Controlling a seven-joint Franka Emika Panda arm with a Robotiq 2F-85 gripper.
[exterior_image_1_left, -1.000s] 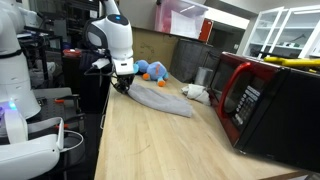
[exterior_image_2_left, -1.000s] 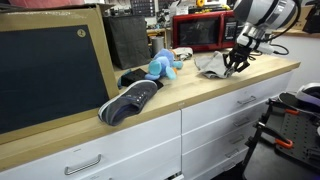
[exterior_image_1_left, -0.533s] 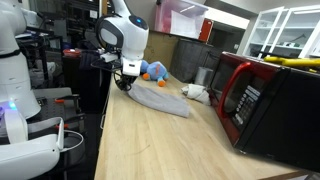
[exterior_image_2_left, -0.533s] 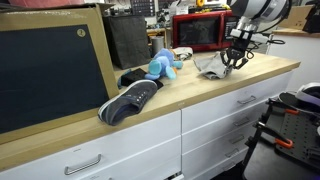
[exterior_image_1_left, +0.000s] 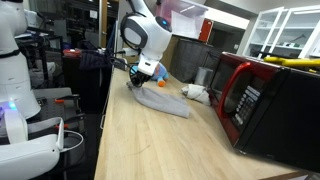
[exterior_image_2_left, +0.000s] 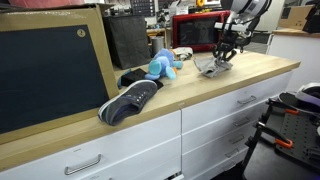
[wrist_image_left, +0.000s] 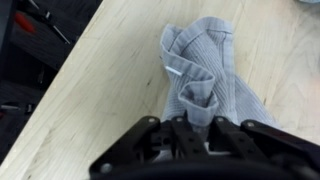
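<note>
My gripper carries the pinched fold across next, past the trailing cloth, toward open wood by the red microwave, and releases it there.
A grey cloth lies on the wooden counter, bunched and folded over itself. My gripper is shut on a pinched fold of it, and the fabric rises up between the fingers. In both exterior views the gripper hangs just above the counter, lifting one end of the cloth while the rest trails on the wood. A blue plush toy lies right behind the gripper.
A red microwave stands along the counter's far side. A white crumpled object lies beside it. A dark shoe and a box with a dark panel sit further along. The counter edge drops to the floor.
The arm has risen a little and moved a short way toward the plush toy and the microwave, carrying the pinched end of the cloth, so the cloth now folds over itself.
</note>
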